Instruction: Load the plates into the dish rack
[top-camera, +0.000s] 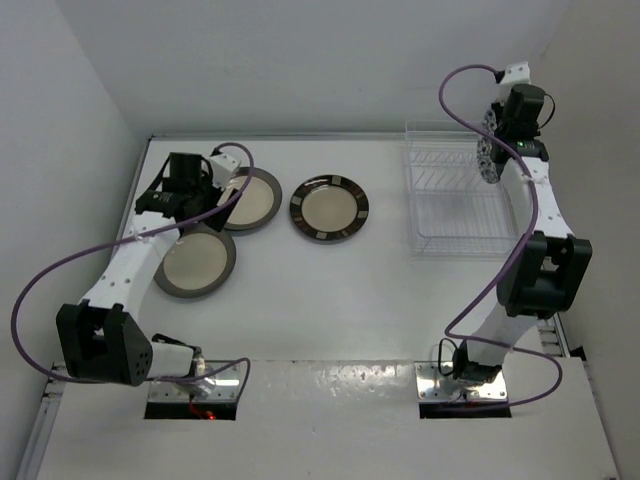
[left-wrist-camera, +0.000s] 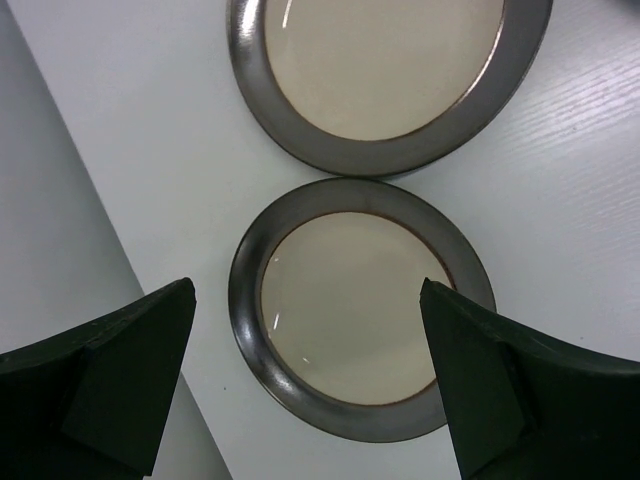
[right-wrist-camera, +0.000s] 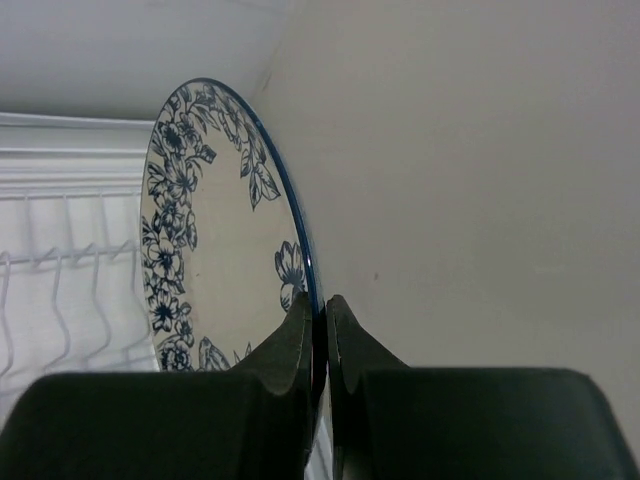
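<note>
Next, my right gripper lowers toward the white pegs of the rack (top-camera: 455, 195) (right-wrist-camera: 90, 255) below it and releases the plate's rim there, since the plate already hangs on edge.
Two plates with cream centres and dark metallic rims lie flat at the left, one (top-camera: 195, 262) nearer and one (top-camera: 250, 200) behind it. My left gripper (top-camera: 212, 188) hangs above them, open and holding nothing. In the left wrist view one dark-rimmed plate (left-wrist-camera: 360, 320) lies below the gap between the jaws of the left gripper (left-wrist-camera: 308, 290), the other (left-wrist-camera: 385, 70) beyond it. A plate with a brown patch-marked rim (top-camera: 329, 208) lies in the middle. My right gripper (right-wrist-camera: 322, 305) is shut on the rim of the blue floral plate (right-wrist-camera: 220, 230), held on edge above the dish rack (top-camera: 455, 195).
The grey left wall (left-wrist-camera: 50, 230) runs close beside the dark-rimmed plates. The back wall and right wall stand close around the rack, whose white tines (right-wrist-camera: 60, 290) show left of the held plate. Purple cables loop off both arms.
</note>
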